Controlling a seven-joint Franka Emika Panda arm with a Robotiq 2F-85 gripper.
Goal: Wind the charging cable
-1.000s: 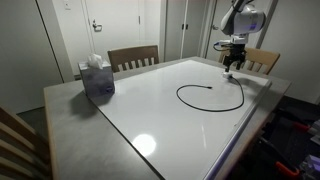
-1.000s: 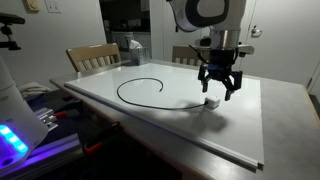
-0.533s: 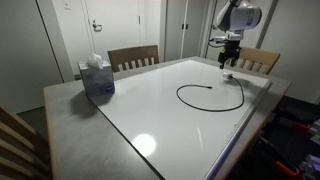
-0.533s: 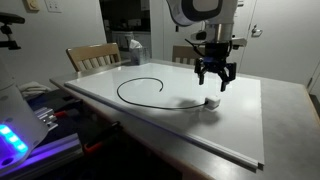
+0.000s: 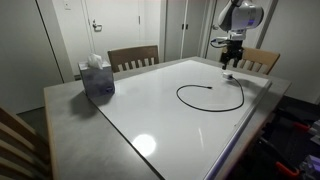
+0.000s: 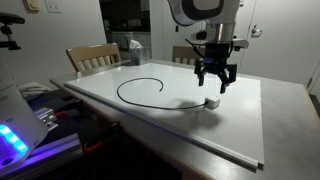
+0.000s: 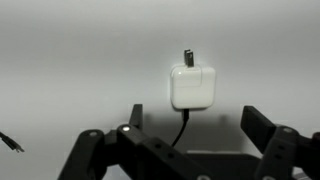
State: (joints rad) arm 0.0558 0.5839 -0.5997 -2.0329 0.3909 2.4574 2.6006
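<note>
I will next lower my gripper with its fingers open around the sides of the white plug (image 6: pixel 211 101) (image 7: pixel 193 88) below it on the tabletop, because the fingers are still too high.
The charging cable (image 5: pixel 212 96) lies in an open loop on the white table top; it also shows in an exterior view (image 6: pixel 150 88). Its white plug (image 6: pixel 211 101) lies flat at one end, seen in the wrist view (image 7: pixel 191 86) with the black cord running down from it. My gripper (image 6: pixel 216 80) hangs open and empty a little above the plug, also seen in an exterior view (image 5: pixel 230 61). In the wrist view its fingers (image 7: pixel 195 128) stand apart on either side of the cord, with nothing between them but the cord. The cable's free tip (image 7: pixel 12 143) shows at the left edge.
A tissue box (image 5: pixel 97 78) stands near one table corner. Wooden chairs (image 5: pixel 133 58) stand along the table's sides, another chair (image 6: pixel 92 57) among them. The grey table rim (image 5: pixel 70 110) surrounds the white board. Equipment with a blue light (image 6: pixel 15 135) sits off the table.
My gripper has risen from just above the plug to a little higher over the last second. It is open and empty throughout. The cable has not moved.
</note>
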